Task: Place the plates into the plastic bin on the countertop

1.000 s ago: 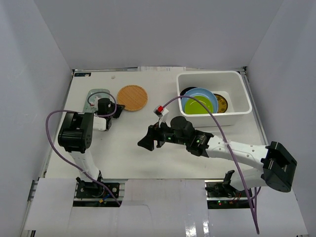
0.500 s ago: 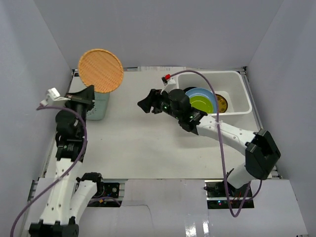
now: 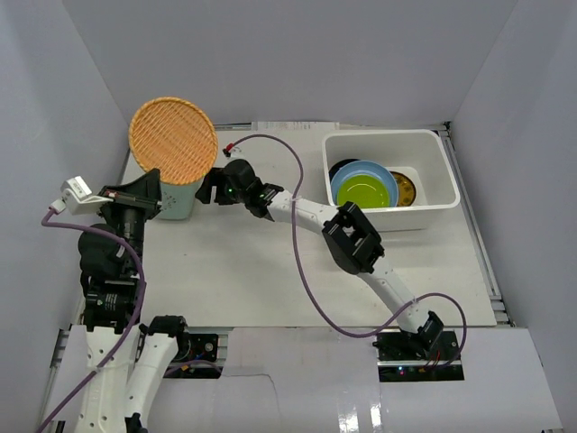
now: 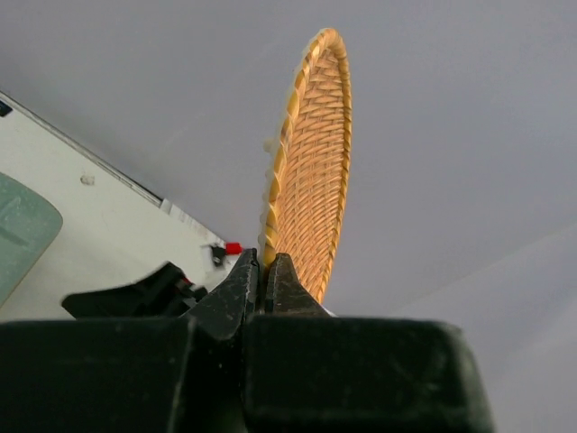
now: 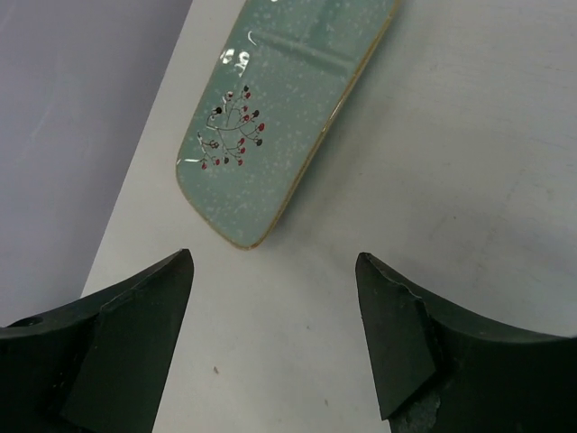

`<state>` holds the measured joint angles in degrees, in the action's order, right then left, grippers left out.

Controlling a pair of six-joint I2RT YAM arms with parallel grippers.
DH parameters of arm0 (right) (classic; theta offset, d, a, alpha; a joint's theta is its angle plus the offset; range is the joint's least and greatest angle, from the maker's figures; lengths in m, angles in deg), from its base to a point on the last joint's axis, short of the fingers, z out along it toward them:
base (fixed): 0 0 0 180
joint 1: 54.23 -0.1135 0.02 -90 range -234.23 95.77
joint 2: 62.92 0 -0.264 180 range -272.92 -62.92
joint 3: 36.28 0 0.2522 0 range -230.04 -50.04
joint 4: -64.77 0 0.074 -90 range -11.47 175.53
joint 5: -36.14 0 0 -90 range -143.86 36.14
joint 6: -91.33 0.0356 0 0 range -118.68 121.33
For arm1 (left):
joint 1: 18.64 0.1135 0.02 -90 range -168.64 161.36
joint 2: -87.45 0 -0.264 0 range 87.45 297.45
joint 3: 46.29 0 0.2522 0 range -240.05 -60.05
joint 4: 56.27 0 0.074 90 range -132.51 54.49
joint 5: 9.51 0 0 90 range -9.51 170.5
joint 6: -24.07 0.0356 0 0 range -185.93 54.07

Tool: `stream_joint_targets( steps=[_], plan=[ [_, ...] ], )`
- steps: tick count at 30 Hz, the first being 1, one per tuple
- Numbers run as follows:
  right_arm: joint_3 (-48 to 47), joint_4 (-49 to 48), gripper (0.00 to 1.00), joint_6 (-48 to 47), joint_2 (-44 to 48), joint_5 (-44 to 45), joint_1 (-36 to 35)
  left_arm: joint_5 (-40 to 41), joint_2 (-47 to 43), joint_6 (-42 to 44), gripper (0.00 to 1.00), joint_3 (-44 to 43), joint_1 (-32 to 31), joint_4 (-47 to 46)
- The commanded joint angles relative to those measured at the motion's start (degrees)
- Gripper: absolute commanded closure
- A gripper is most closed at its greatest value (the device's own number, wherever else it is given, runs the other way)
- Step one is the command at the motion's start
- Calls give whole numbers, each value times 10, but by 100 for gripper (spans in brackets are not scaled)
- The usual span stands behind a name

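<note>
I need to move my right gripper down and to the left in the top view, onto the teal plate's near corner (image 3: 190, 215) (image 5: 263, 236), because that corner is on that side, below the gripper's open fingers.
My left gripper (image 3: 151, 187) is shut on the rim of the woven tan plate (image 3: 173, 142) and holds it tilted, its broad face to the top camera, high above the back left of the countertop (image 3: 252, 271). In the left wrist view the plate (image 4: 311, 162) stands upright out of the gripper (image 4: 264, 271). The pale teal plate (image 3: 183, 203) lies flat below it. My right gripper (image 3: 209, 189) is open and empty just right of that plate; its wrist view shows the gripper (image 5: 275, 271) short of the teal plate's end (image 5: 279, 117). The plastic bin (image 3: 448, 176) holds the light blue (image 3: 347, 178), lime green (image 3: 363, 192), amber (image 3: 407, 188) and black (image 3: 337, 166) plates.
Grey walls enclose the countertop on the left, back and right. The right arm (image 3: 356, 239) stretches diagonally across the middle of the countertop, its purple cable (image 3: 293, 171) looping above. The bin stands at the back right corner.
The left gripper picked the woven plate off the countertop and raised it. The right arm swung from the countertop's middle to the far left, up to the teal plate.
</note>
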<state>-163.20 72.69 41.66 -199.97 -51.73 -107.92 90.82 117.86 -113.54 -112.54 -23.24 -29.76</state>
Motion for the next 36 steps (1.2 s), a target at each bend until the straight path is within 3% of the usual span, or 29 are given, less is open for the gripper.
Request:
stream_joint_targets(
  steps=[1,11,17,22,23,24,25,27,30,32,36],
  plan=[
    [-115,22,21,35,-71,-5,-5,-64,0,-10,100,-29,1,-10],
    [-238,-54,29,192,-245,13,-17,-118,-9,-33,100,-3,0,-33],
    [-242,-87,34,271,-284,58,-43,-112,-30,-30,100,-1,0,-31],
    [-236,-99,42,273,-290,89,-59,-93,-54,-20,100,-10,1,-26],
    [-233,-101,46,273,-289,94,-61,-91,-56,-20,100,-13,1,-25],
    [-233,-102,58,273,-290,96,-61,-92,-56,-19,100,-13,0,-23],
    [-234,-104,60,274,-291,100,-61,-91,-58,-19,100,-13,1,-21],
    [-234,-105,74,278,-291,99,-60,-92,-59,-20,100,-8,1,-19],
    [-177,-119,87,272,-245,90,-55,-91,-64,-20,100,-3,1,-16],
    [-63,-158,92,238,-198,96,-54,-89,-63,-20,100,-2,0,-15],
    [94,-222,92,141,-46,96,-55,-99,-58,-27,100,-2,0,-20]
  ],
)
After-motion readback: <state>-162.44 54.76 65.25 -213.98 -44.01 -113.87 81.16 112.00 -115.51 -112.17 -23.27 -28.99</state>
